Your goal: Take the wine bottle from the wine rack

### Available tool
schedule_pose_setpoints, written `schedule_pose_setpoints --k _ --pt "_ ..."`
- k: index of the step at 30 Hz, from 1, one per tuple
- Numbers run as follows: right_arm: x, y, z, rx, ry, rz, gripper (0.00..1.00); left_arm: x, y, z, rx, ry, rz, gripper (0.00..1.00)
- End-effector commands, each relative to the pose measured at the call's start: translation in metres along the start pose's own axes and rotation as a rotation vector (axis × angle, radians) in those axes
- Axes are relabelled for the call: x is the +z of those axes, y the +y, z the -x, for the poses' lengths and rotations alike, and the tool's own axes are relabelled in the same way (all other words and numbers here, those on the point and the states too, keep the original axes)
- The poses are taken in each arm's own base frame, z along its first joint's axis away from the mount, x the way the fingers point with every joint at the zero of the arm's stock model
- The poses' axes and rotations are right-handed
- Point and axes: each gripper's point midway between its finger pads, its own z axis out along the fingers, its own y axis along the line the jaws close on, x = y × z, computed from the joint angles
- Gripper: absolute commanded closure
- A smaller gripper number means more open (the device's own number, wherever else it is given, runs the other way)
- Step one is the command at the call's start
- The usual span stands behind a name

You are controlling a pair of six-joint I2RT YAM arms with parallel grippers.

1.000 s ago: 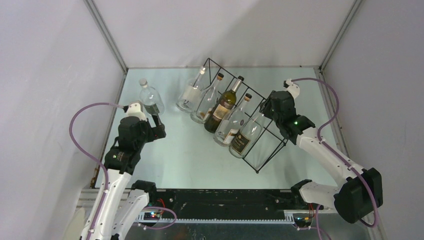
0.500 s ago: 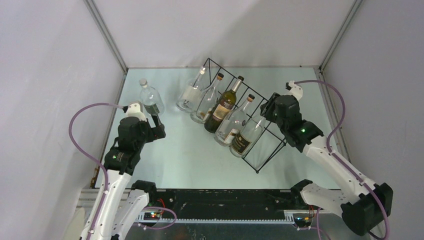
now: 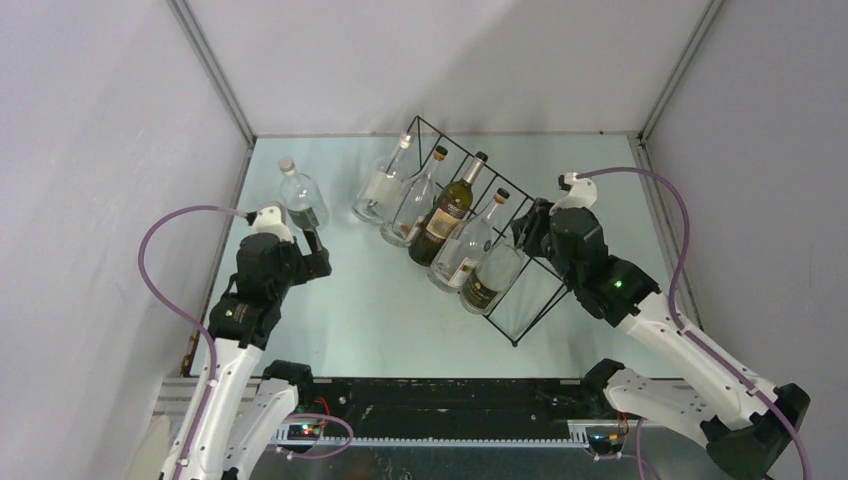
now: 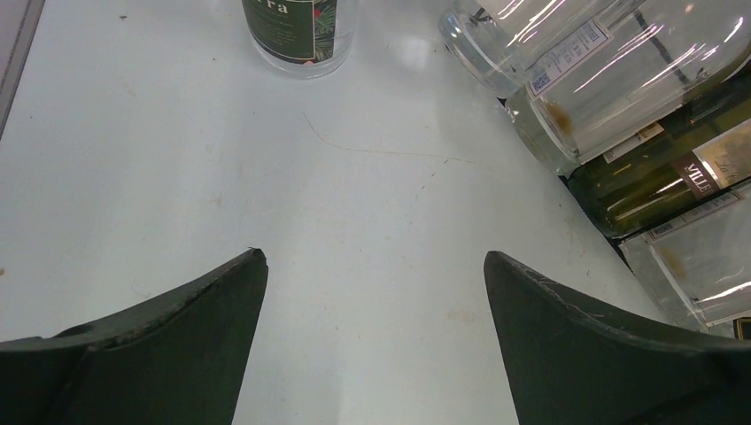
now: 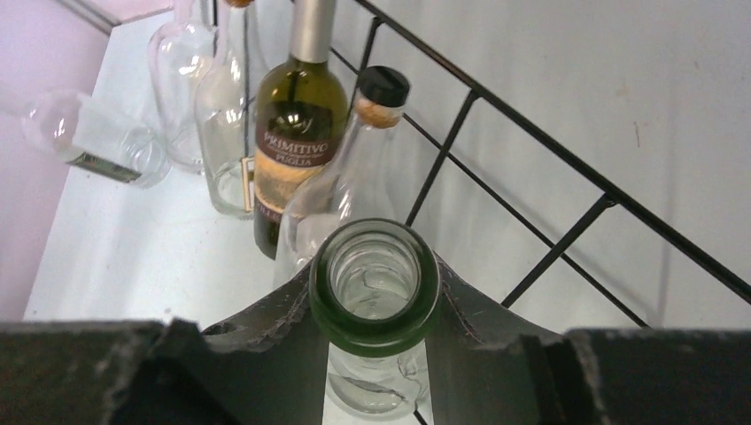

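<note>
My right gripper should next swing to the left in the top view and let go of the clear wine bottle upright, because the bare tabletop beside the rack is that way from it.
The black wire wine rack [image 3: 545, 314] lies slanted across the table's right half with several bottles leaning in its compartments. My right gripper [image 3: 530, 228] is shut on the neck of the rightmost one, a clear wine bottle [image 3: 492, 272] with a dark label. In the right wrist view the bottle's green-rimmed open mouth [image 5: 375, 320] sits between the fingers [image 5: 282, 323], which press on both sides of the neck. My left gripper [image 3: 312, 250] hangs open over bare table, nothing between its fingers [image 4: 212, 292].
A short clear bottle [image 3: 300, 197] with a dark label stands upright at the far left, just beyond the left gripper. A dark green bottle [image 3: 446, 212] and clear corked bottles [image 3: 412, 200] lie in the rack beside the held one. Rack wires [image 5: 549, 177] run close to the right gripper.
The right gripper has shifted a little toward the near side with the bottle neck in it, and its arm has swung outward to the right. The left arm has not moved.
</note>
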Motion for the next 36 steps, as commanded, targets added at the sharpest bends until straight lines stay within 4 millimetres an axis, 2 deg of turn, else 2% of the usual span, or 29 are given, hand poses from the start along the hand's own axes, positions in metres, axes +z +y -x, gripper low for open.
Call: schedule_pose_setpoints --k 1,5,10,15,18,24,26,27,28,33,36 --pt "-0.031 0.047 0.067 0.050 -0.240 0.170 1.00 -0.004 0.000 0.013 0.020 -0.040 0.003 0.00" --pt "-0.045 0.071 0.062 -0.037 -0.257 0.239 1.00 -0.004 0.000 0.013 0.020 -0.040 0.002 0.00" --pt "-0.064 0.095 0.064 -0.160 -0.317 0.309 1.00 -0.003 -0.001 0.012 0.021 -0.036 0.001 0.00" --pt "-0.083 0.122 0.060 -0.197 -0.340 0.406 1.00 -0.002 0.000 0.011 0.022 -0.030 0.004 0.00" --pt "-0.088 0.132 0.055 -0.204 -0.340 0.437 1.00 -0.003 0.000 0.012 0.022 -0.033 0.007 0.00" --pt "-0.100 0.166 0.040 -0.244 -0.341 0.531 1.00 -0.004 0.002 0.014 0.020 -0.042 0.014 0.00" --pt "-0.097 0.179 0.030 -0.275 -0.320 0.540 1.00 -0.006 0.003 0.015 0.018 -0.053 0.019 0.00" --pt "-0.098 0.185 0.032 -0.278 -0.322 0.548 1.00 -0.007 0.004 0.016 0.018 -0.058 0.022 0.00" --pt "-0.097 0.193 0.025 -0.294 -0.309 0.558 1.00 -0.009 0.006 0.018 0.016 -0.070 0.035 0.00" --pt "-0.094 0.224 0.013 -0.294 -0.298 0.615 1.00 -0.017 0.021 0.023 0.001 -0.111 0.113 0.00" --pt "-0.084 0.243 0.001 -0.308 -0.282 0.625 1.00 -0.021 0.025 0.026 -0.009 -0.135 0.125 0.00"
